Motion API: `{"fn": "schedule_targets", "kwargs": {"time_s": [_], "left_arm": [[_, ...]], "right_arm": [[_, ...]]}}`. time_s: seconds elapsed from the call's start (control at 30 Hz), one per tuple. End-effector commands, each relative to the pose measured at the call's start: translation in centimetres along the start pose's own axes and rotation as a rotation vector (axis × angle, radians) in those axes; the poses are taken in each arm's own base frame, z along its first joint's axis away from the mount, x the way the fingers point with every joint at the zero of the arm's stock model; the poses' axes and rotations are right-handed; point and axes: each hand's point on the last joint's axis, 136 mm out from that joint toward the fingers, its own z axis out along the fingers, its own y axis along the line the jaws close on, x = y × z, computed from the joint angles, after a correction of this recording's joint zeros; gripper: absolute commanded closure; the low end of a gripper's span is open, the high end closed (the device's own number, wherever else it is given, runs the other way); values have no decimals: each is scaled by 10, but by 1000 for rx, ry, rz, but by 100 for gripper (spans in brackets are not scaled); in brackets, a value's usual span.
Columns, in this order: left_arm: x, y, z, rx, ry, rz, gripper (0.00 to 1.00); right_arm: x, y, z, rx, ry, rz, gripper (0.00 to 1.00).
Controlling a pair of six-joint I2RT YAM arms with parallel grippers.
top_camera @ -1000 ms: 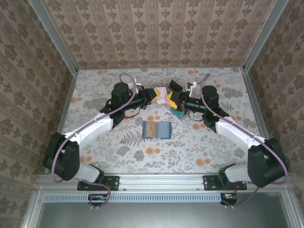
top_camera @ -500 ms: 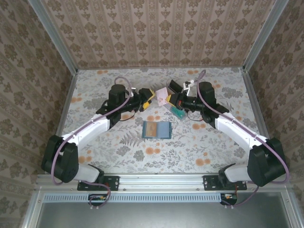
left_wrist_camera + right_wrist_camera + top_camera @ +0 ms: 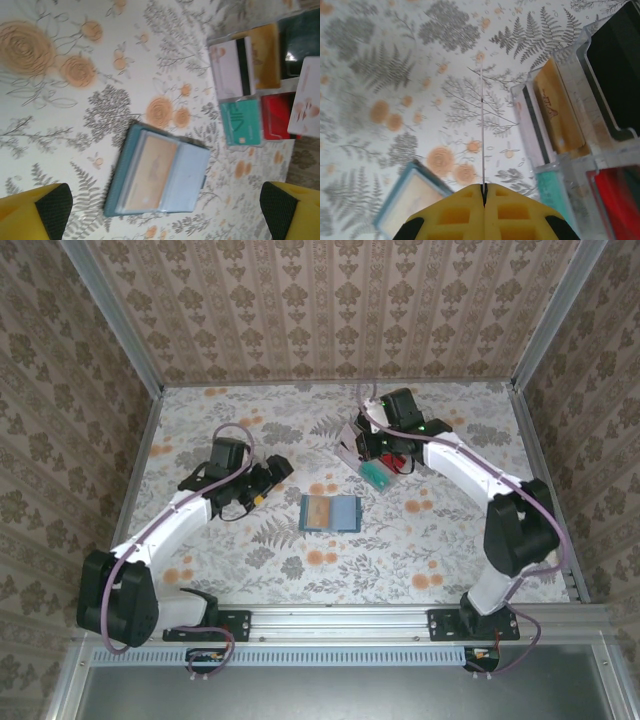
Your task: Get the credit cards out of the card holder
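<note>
The thin white-pink card in my right gripper comes down over the white striped card (image 3: 348, 445) (image 3: 536, 126) in the clear tray next for release, as other cards lie there.
The card holder (image 3: 330, 512) lies open and flat in the middle of the table, teal outside and pale blue inside. An orange card (image 3: 149, 172) sits in its left pocket (image 3: 125, 175). My left gripper (image 3: 268, 481) hovers just left of it, open, with nothing between its yellow fingers (image 3: 35, 212). My right gripper (image 3: 364, 444) is shut on a thin white-pink card (image 3: 349, 445), seen edge-on (image 3: 481, 130) in the right wrist view. It holds the card above the table by the left side of the clear tray (image 3: 386, 468). The holder's corner (image 3: 410, 200) shows below it.
The clear compartment tray (image 3: 580, 150) holds a white striped card (image 3: 230, 67), a yellow one (image 3: 265, 55), a teal one (image 3: 240, 122), a red one (image 3: 275, 115) and a black one (image 3: 300, 40). Papered walls close the table's back and sides.
Both grippers met at the white-pink card before. The left gripper has let go and drawn back to the left and nearer. The right arm has swung round and keeps the card.
</note>
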Motion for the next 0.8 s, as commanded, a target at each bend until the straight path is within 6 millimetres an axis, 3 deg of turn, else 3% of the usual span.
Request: {"fn": "schedule_targets", "kwargs": {"time_s": [0.0, 0.33, 0.77], "left_arm": [[3, 14, -1, -42, 11, 23, 0], [5, 21, 8, -50, 43, 5, 0], [7, 23, 15, -44, 62, -3, 0]], "right_arm": [[-9, -13, 11, 87, 26, -156, 100], [-1, -29, 60, 128, 108, -292, 100], [19, -44, 72, 167, 182, -343, 100]]}}
